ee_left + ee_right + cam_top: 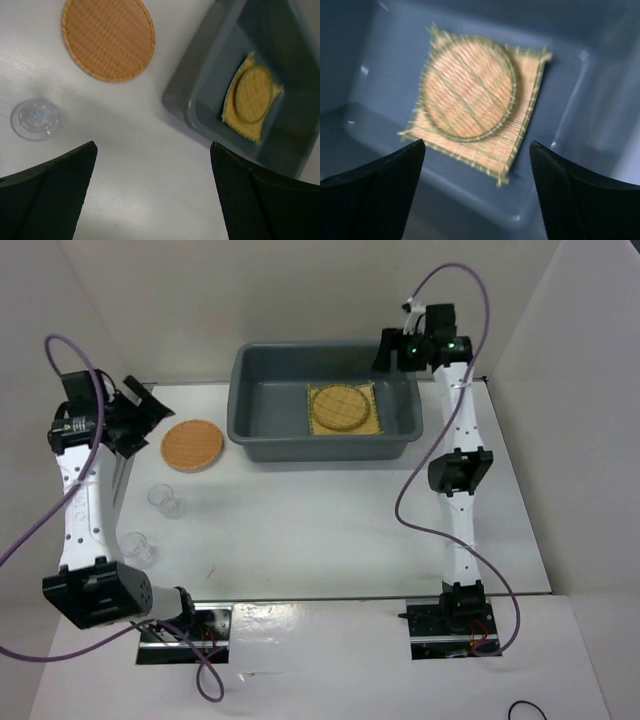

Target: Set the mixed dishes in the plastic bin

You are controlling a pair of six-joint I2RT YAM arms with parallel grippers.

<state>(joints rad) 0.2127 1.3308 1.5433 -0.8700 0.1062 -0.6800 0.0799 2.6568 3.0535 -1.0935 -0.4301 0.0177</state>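
Note:
The disc lies below, toward the bin, so my left gripper should next lower its open fingers around the woven disc's rim facing away from the bin, where the tabletop is clear.
The grey plastic bin [240, 400] [200, 65] [600, 90] stands at the back of the table. Inside it lies the square yellow slat mat [375, 420] [252, 131] [525, 135] with a round woven disc [338, 406] [254, 95] [467, 92] on top. My right gripper [392, 348] [477, 165] hovers open above the bin's right end, nothing between its fingers. A second woven disc [192, 445] [107, 37] lies on the table left of the bin. Two clear glass cups [165, 499] [138, 544] [35, 119] stand nearer the front left. My left gripper [140, 418] [152, 175] is open above the table, near that disc.
White walls close in the table on the left, back and right. Purple cables loop off both arms [430, 455]. The arm bases [185, 625] sit at the near edge.

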